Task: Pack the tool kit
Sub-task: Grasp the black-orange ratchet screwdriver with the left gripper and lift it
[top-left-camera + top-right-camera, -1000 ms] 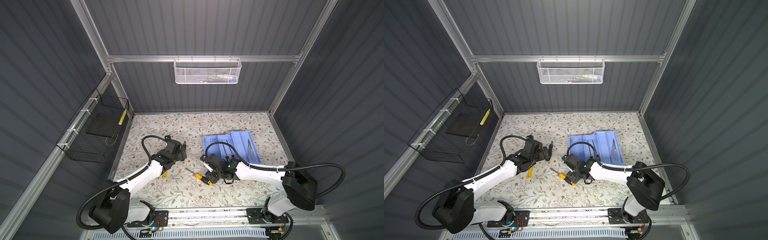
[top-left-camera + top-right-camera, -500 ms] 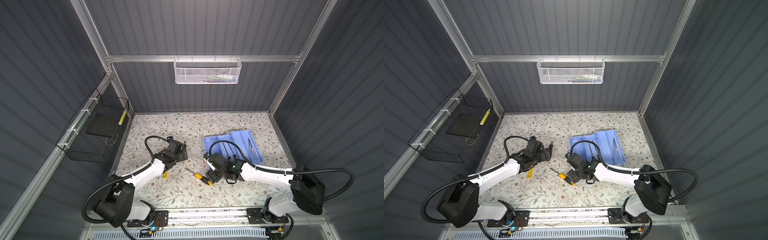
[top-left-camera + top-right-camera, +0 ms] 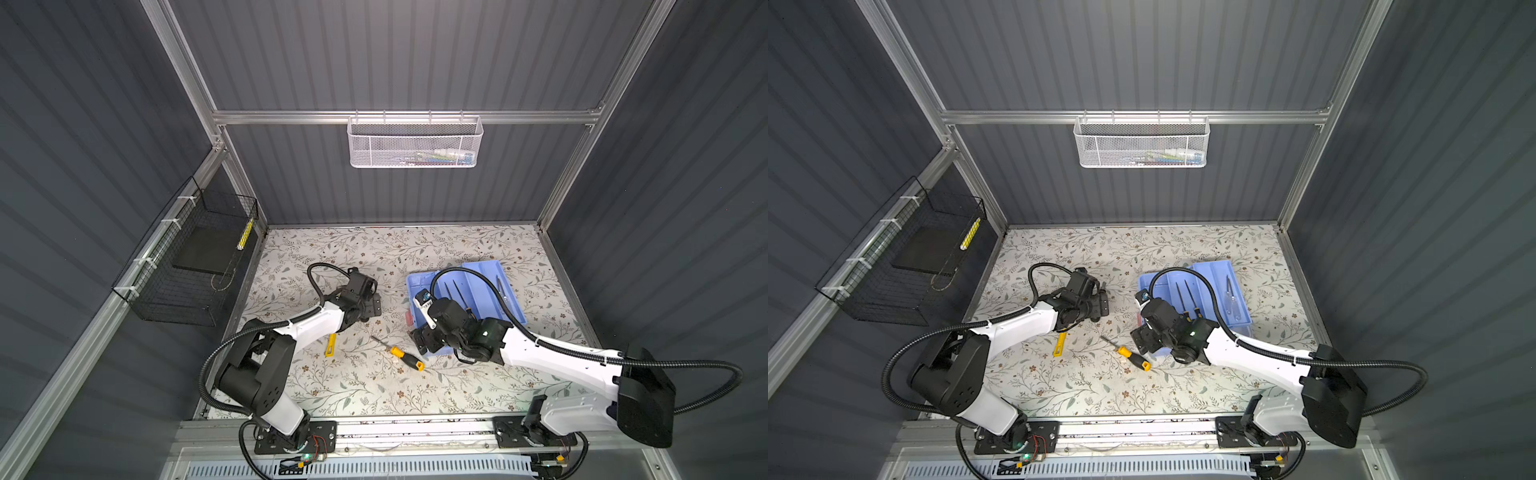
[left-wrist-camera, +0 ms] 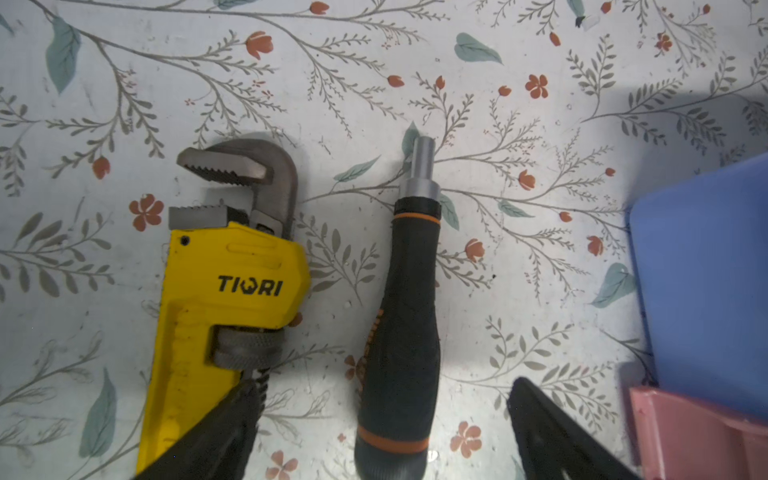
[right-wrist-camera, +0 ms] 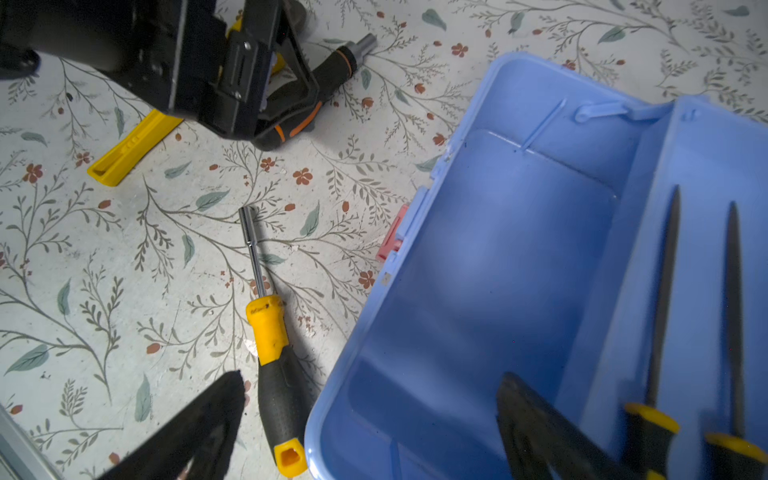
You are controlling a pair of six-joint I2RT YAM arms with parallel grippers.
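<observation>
The thick part of the black handle point(image 4: 405, 352) lies below my left gripper, between its open fingers, so next my left gripper comes down around it and closes.
The tool kit's blue base point(image 5: 498, 249) stands open on the floral table, with its pink latch point(image 5: 390, 241) on the left wall. Its tray point(image 3: 1214, 276) beside it holds two tools with dark shafts and yellow-and-black handles point(image 5: 665, 291). My right gripper point(image 5: 370, 379) is open and straddles the base's wall. A yellow-and-black driver point(image 5: 270, 332) lies on the table by one fingertip point(image 5: 224, 395). My left gripper point(image 4: 384, 386) is open around the handle of a black-and-orange screwdriver point(image 4: 407, 311). The yellow pipe wrench point(image 4: 232, 270) lies next to that screwdriver. In both top views the grippers point(image 3: 368, 301) point(image 3: 422, 338) face each other at mid table.
A white mesh basket point(image 3: 415, 143) hangs on the back wall and a black wire basket point(image 3: 187, 266) on the left wall. Metal pliers point(image 3: 1231, 295) lie in the tray. The right arm's cable point(image 3: 465, 272) loops over the box. An aluminium rail point(image 3: 395, 428) runs along the front.
My right gripper has opened wider and shifted slightly toward the blue box. The yellow-and-black driver lies where it was. The left arm has moved down and sideways a little.
</observation>
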